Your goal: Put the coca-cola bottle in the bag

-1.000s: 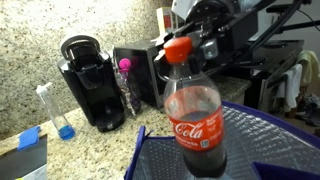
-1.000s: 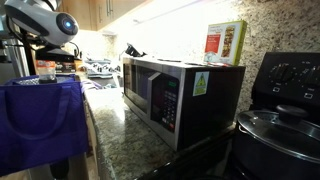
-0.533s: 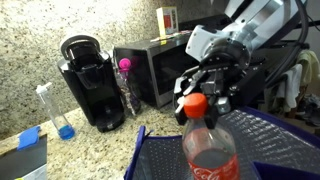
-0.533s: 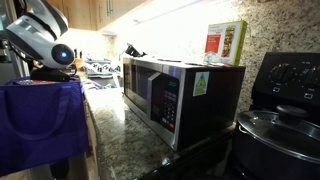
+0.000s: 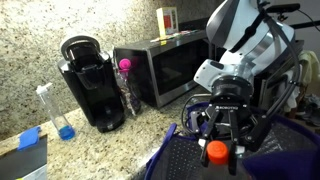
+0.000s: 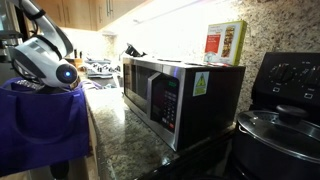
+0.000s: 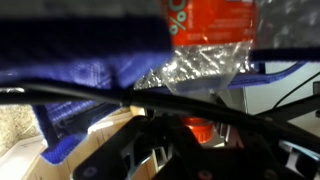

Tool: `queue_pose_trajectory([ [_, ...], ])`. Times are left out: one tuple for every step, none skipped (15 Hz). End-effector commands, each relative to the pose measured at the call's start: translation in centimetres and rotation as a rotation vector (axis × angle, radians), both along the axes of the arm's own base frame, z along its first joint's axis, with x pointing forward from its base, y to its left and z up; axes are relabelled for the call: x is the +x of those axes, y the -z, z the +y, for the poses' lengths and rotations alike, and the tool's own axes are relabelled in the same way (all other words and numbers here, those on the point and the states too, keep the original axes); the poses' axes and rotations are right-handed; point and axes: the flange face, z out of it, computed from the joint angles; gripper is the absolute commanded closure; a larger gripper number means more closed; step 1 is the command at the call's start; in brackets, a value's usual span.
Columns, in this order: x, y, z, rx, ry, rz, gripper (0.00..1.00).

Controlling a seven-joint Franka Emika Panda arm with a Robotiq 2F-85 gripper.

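Next I will move my gripper down inside the bag (image 5: 172, 163), toward its side by the coffee maker, and release the round red cap, because the blue rim already surrounds the bottle.
My gripper (image 5: 217, 150) is shut on the round red cap of the coca-cola bottle (image 5: 216, 154) and holds it upright, low inside the bag (image 5: 172, 163). In one exterior view only the cap shows clearly; the bottle's body is beneath the cap and gripper, mostly out of view. In the wrist view the bottle (image 7: 208, 28) shows its red label and clear shoulder, with the cap between my fingers (image 7: 195, 128), and the bag's blue rim (image 7: 80, 45) and silver lining lie around it. In the other exterior view the bag (image 6: 40, 125) stands at the left with my arm (image 6: 48, 65) reaching into it.
A black coffee maker (image 5: 92, 82), a clear bottle with a pink top (image 5: 125, 85) and a microwave (image 5: 165, 68) stand along the granite wall behind the bag. A red-and-white carton (image 6: 225, 42) stands on the microwave (image 6: 175, 95). A pot (image 6: 280, 130) sits on the stove.
My gripper has come down with the bottle into the bag. The bottle's body and label, seen above the bag before, are now hidden below its rim.
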Motion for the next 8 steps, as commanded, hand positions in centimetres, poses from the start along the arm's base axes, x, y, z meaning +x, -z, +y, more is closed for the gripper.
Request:
queue_pose_trajectory([
  [0.9,0.9,0.8,-0.133,-0.042,-0.085,0.89],
  [1.3,0.9,1.1,-0.171,-0.037,-0.122,0.89],
  [1.8,1.0,1.4,-0.202,-0.017,-0.15,0.89],
  [2.5,1.2,1.8,-0.204,-0.012,-0.184,0.89],
  [3.1,1.5,2.3,-0.197,-0.006,-0.208,0.89],
  [3.8,2.0,2.6,-0.158,-0.004,-0.228,0.89],
  [4.4,2.5,2.8,-0.154,0.006,-0.231,0.89],
  [4.8,3.0,3.0,-0.158,0.008,-0.222,0.89],
])
